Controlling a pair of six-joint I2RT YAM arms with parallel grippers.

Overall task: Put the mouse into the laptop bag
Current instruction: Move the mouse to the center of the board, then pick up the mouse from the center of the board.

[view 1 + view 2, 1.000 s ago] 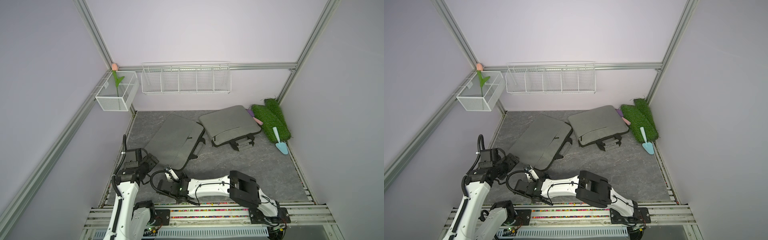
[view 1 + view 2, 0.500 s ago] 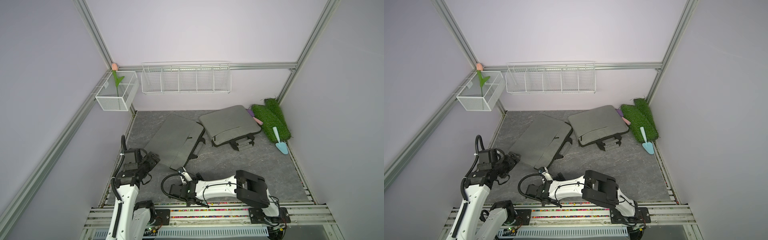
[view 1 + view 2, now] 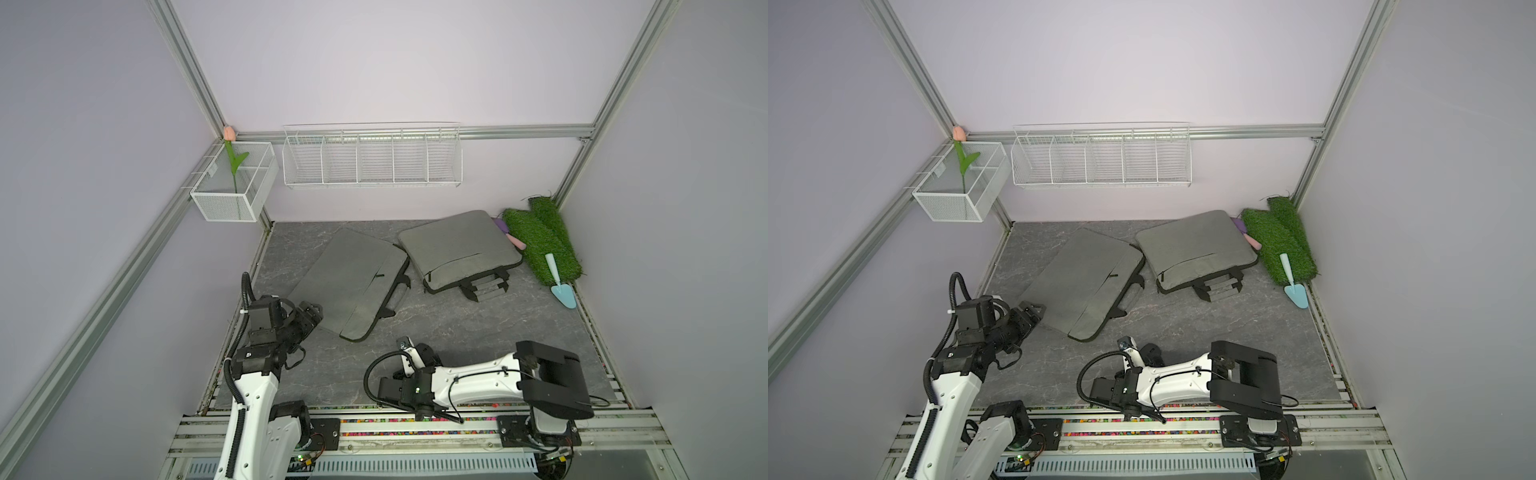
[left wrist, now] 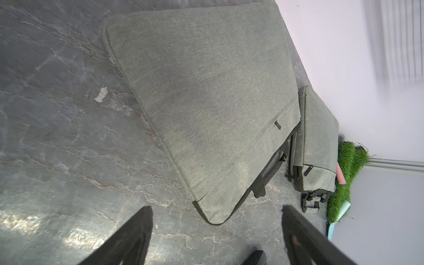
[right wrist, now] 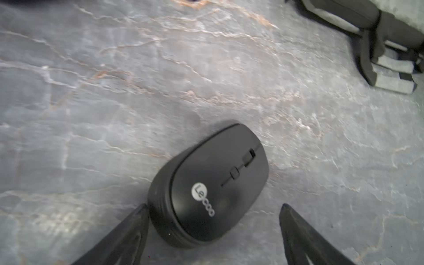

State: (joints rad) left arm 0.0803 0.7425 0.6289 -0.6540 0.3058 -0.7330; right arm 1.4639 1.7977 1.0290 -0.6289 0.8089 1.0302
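My right gripper turns and shifts outward over the black mouse's middle (image 3: 429, 353) (image 5: 217, 186) next. The mouse lies slanted to the gripper's open fingers, its rear nearest them.
The black mouse (image 5: 208, 185) lies on the grey stone floor near the front, and shows in both top views (image 3: 428, 355) (image 3: 1152, 353). My right gripper (image 5: 212, 215) (image 3: 415, 353) is open around its rear end, one finger (image 5: 135, 227) against its side and the other apart from it. Two grey laptop bags lie flat further back: the near one (image 3: 353, 282) (image 4: 206, 96) on the left and the far one (image 3: 457, 249) by the back wall. My left gripper (image 3: 311, 316) (image 4: 215, 220) is open and empty, just short of the near bag's front corner.
Rolled green turf (image 3: 540, 245) and a teal trowel (image 3: 561, 286) lie in the back right corner, with pink and purple items (image 3: 515, 241) behind the far bag. A wire rack (image 3: 372, 160) and a mesh basket with a tulip (image 3: 232, 187) hang on the walls.
My right gripper has swept to the right along the front of the floor and now has the mouse between its fingers. The left gripper and both bags have barely moved.
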